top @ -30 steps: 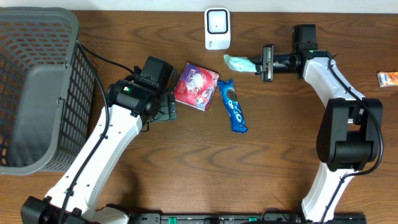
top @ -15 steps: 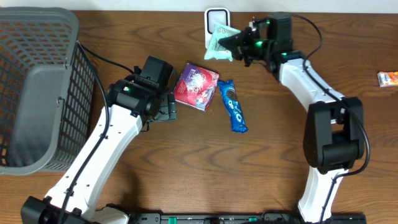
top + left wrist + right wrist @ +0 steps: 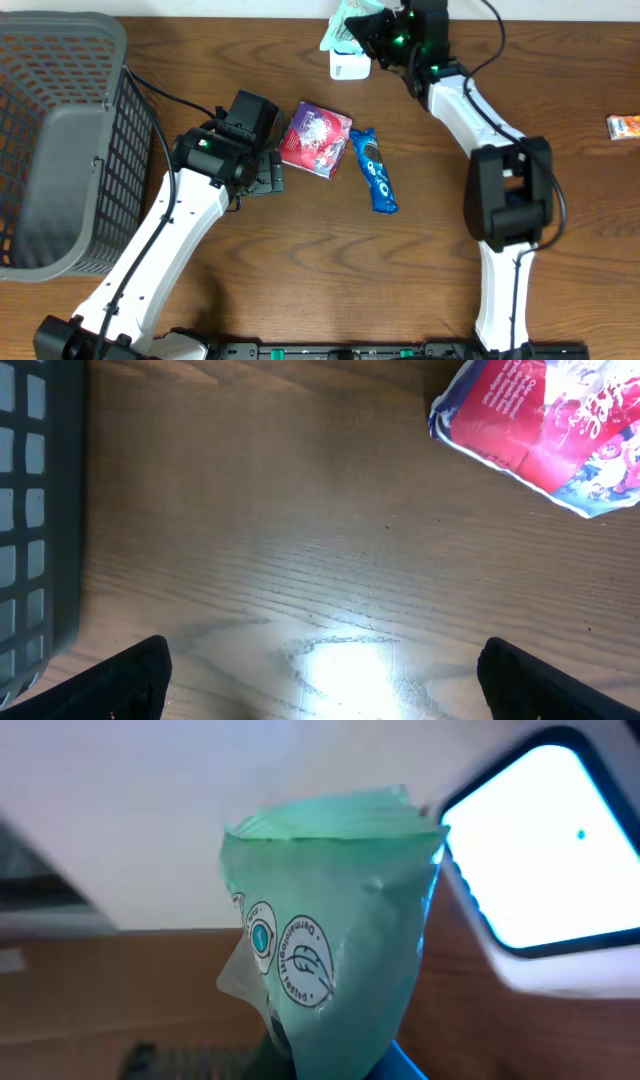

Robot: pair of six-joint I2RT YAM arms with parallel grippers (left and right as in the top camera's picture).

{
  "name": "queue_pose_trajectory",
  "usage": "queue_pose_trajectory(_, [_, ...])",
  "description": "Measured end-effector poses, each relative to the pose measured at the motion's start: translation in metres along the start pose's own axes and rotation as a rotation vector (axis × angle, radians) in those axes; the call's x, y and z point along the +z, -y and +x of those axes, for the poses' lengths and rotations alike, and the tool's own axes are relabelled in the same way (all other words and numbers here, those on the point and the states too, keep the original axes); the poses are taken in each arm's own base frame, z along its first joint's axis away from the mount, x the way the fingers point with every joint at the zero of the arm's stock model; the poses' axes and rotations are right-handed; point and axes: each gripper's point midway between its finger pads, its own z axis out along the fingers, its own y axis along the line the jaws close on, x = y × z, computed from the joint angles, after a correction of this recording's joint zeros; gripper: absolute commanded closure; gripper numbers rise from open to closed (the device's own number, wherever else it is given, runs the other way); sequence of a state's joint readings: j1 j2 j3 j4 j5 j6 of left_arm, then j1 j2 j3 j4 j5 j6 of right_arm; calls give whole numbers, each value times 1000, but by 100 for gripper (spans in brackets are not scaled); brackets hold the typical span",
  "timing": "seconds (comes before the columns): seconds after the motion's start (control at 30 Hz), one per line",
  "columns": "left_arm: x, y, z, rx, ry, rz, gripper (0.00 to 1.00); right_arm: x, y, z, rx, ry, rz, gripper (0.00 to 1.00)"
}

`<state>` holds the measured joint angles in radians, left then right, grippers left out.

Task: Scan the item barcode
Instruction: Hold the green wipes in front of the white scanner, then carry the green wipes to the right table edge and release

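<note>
The wood is open beside the small orange item, so my right gripper moves next away from the scanner, to the right in the overhead view, and then down there.
A pale green packet (image 3: 338, 22) hangs over the top edge of the white scanner (image 3: 349, 64) at the back centre, with my right gripper (image 3: 368, 28) shut on it. In the right wrist view the green packet (image 3: 330, 950) fills the middle and hides the fingers, and the scanner's bright window (image 3: 545, 850) lies at the right. My left gripper (image 3: 268, 172) stands open above bare wood, just left of a red packet (image 3: 317, 138). In the left wrist view its dark fingertips (image 3: 130, 678) are wide apart with nothing between them, and the red packet (image 3: 545, 425) lies at the upper right.
A blue cookie packet (image 3: 374, 170) lies right of the red one. A large grey plastic basket (image 3: 55, 140) fills the left side, its wall (image 3: 35, 510) close to my left gripper. A small orange item (image 3: 624, 126) sits at the right edge.
My right arm has swung the green packet left and back, from in the air right of the scanner to above the scanner's top. The left arm has not moved.
</note>
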<state>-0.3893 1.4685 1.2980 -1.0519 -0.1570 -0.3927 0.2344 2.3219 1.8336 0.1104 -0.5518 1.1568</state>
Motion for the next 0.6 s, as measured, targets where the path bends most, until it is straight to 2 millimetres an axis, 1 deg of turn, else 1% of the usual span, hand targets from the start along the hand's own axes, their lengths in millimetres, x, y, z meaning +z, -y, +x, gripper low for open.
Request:
queue_pose_trajectory(0.1, [0,0,0,0,0,0,2,13,26,2,26,-20,45,99])
queue_pose_trajectory(0.17, [0,0,0,0,0,0,2,18,42,5,30,-32,72,99])
queue_pose_trajectory(0.2, [0,0,0,0,0,0,2,18,47,6,26,-35,83,99])
queue_pose_trajectory(0.23, [0,0,0,0,0,0,2,18,52,6,19,-39,93,99])
queue_pose_trajectory(0.3, [0,0,0,0,0,0,2,16,54,4,0,-41,96,99])
queue_pose_trajectory(0.37, [0,0,0,0,0,0,2,12,55,-4,-19,-39,96,99])
queue_pose_trajectory(0.47, [0,0,0,0,0,0,2,-5,65,-22,-25,-33,125,99])
queue_pose_trajectory(0.5, [0,0,0,0,0,0,2,-15,72,-31,-15,-30,151,99])
queue_pose_trajectory(0.53, [0,0,0,0,0,0,2,-31,78,-44,-2,-19,176,99])
queue_pose_trajectory(0.57, [0,0,0,0,0,0,2,-38,82,-52,1,-9,190,99])
queue_pose_trajectory(0.6, [0,0,0,0,-1,0,2,-57,89,-67,11,10,222,99])
